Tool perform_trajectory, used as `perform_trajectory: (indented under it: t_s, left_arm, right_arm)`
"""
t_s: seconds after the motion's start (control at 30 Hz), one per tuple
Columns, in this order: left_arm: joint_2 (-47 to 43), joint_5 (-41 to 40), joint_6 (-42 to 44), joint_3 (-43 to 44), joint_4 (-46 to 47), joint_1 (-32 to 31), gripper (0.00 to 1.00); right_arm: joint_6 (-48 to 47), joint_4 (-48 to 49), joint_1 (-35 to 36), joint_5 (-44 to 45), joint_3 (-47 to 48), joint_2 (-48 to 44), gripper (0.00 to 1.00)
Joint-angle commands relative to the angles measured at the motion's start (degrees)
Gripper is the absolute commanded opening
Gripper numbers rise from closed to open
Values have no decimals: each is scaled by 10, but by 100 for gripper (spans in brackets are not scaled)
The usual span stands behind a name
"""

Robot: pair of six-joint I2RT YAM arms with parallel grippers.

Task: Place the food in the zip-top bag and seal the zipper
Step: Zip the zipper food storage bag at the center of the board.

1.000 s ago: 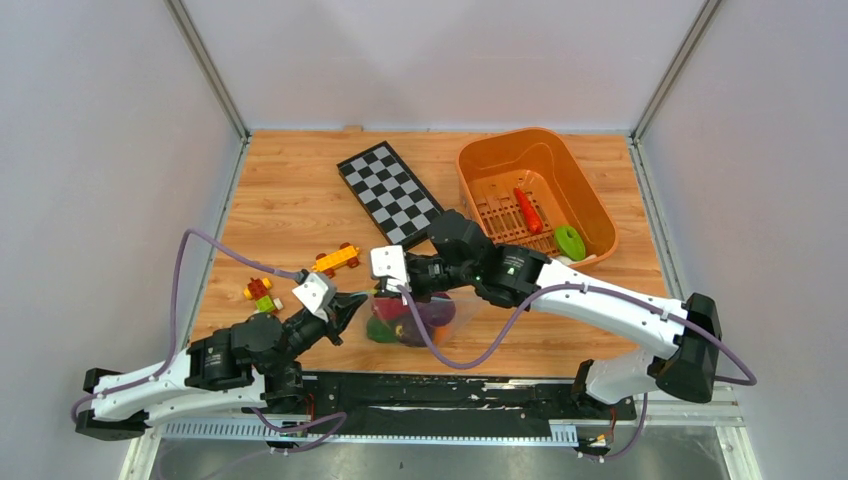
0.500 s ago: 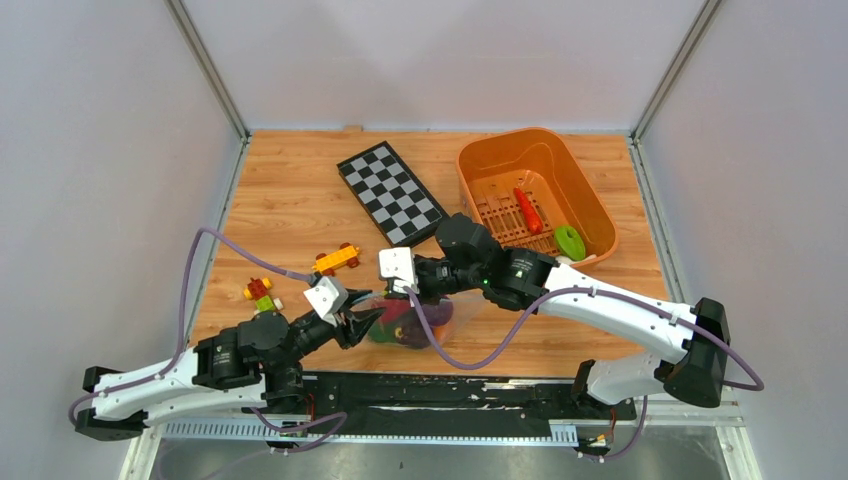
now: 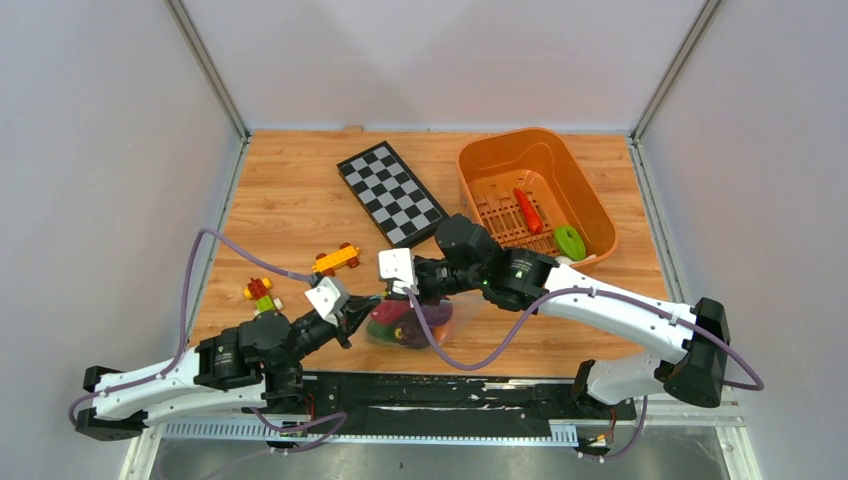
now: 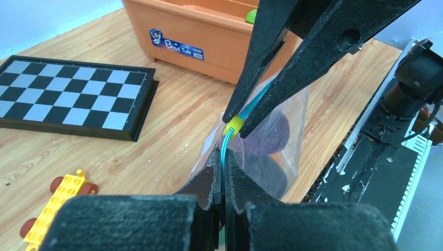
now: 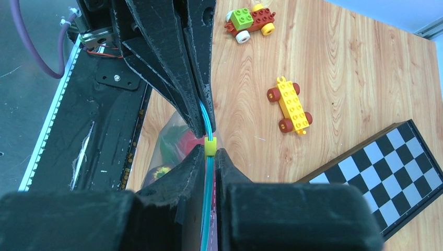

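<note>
I will pull the slider (image 5: 209, 147) along the remaining zipper to the bag's basket-side edge, which is to the right of my right gripper in the top view, and let go there.
The zip-top bag (image 3: 420, 322) hangs near the table's front edge, held up by its top edge between both grippers. Its light-blue zipper (image 4: 225, 142) carries a yellow slider (image 5: 209, 147). My left gripper (image 4: 222, 158) is shut on the zipper just short of the slider. Facing it tip to tip, my right gripper (image 5: 209, 152) is shut on the slider itself. Food shows through the bag: a purple piece (image 4: 274, 133), a red one (image 5: 191, 141) and a green one (image 5: 167, 150). More food, a red piece (image 3: 527, 210) and a green piece (image 3: 570, 241), lies in the basket.
The orange basket (image 3: 598, 222) stands at the back right, and a checkerboard (image 3: 392, 193) lies left of it. A yellow toy car (image 3: 335, 260) and toy brick pieces (image 3: 260, 293) lie left of the bag. The black base rail (image 3: 450, 392) runs just below the bag.
My left gripper opened, moved right along the bag's top edge toward the right gripper, and shut again on the zipper. The right gripper kept its hold and barely moved.
</note>
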Motion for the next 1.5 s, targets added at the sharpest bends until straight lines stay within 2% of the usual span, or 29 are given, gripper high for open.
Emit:
perform_trajectory:
  t_s: [0.0, 0.17, 0.37, 0.8, 1.27, 1.47]
  left_arm:
    - [-9, -42, -8, 9, 3, 0, 0]
    - [-24, -85, -20, 7, -12, 1, 0]
    - [-48, -121, -28, 3, -19, 0, 0]
    - [-84, -153, -39, -2, -29, 0, 0]
    - [-86, -194, -40, -11, -7, 0, 0]
    - [-88, -213, -42, -14, -4, 0, 0]
  right_arm:
    - [9, 0, -2, 34, -1, -16, 0]
    - [30, 11, -2, 82, -32, -48, 0]
    - [33, 24, -2, 92, -80, -114, 0]
    - [42, -10, -2, 159, -121, -172, 0]
    - [72, -49, -2, 283, -175, -274, 0]
    - [73, -66, -3, 328, -179, -283, 0]
